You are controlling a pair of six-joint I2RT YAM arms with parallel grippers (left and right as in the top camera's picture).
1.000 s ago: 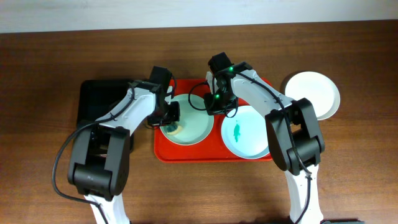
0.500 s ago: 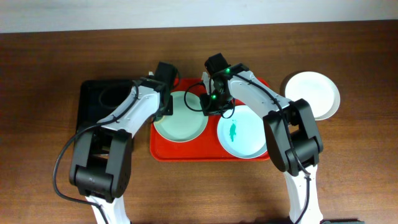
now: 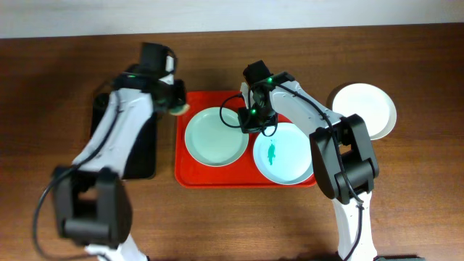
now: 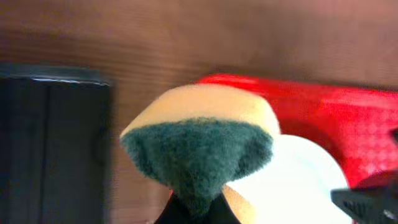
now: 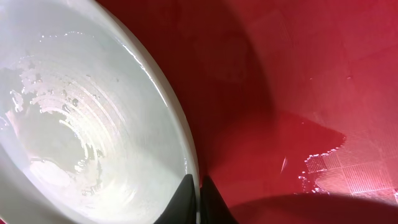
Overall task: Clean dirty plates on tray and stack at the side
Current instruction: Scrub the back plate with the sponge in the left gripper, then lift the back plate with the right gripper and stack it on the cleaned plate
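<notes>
Next, my right gripper brings the green plate [image 3: 214,138] up, to the right in the overhead view and down onto the white plate [image 3: 365,109], since the green plate is clean of smears.
The red tray [image 3: 190,174] holds two plates. A mint green plate [image 3: 214,138] lies on its left half, wet and free of smears [image 5: 81,118]. My right gripper [image 3: 249,123] is shut on this plate's right rim, one finger on each side of the edge [image 5: 198,186]. A pale blue plate [image 3: 284,161] with a teal smear lies on the right half. My left gripper [image 3: 174,106] hovers above the tray's far left corner, shut on a yellow sponge with a green scouring face [image 4: 199,146]. A white plate [image 3: 365,109] sits on the table to the right of the tray.
A narrow black tray [image 3: 123,148] lies left of the red tray, partly under my left arm. Water pools on the red tray floor [image 5: 323,168] beside the green plate. The table's far edge meets a white wall.
My left gripper has lifted the sponge off the green plate and swung back and left to the tray's far corner. My right gripper has stayed clamped on the plate's rim.
</notes>
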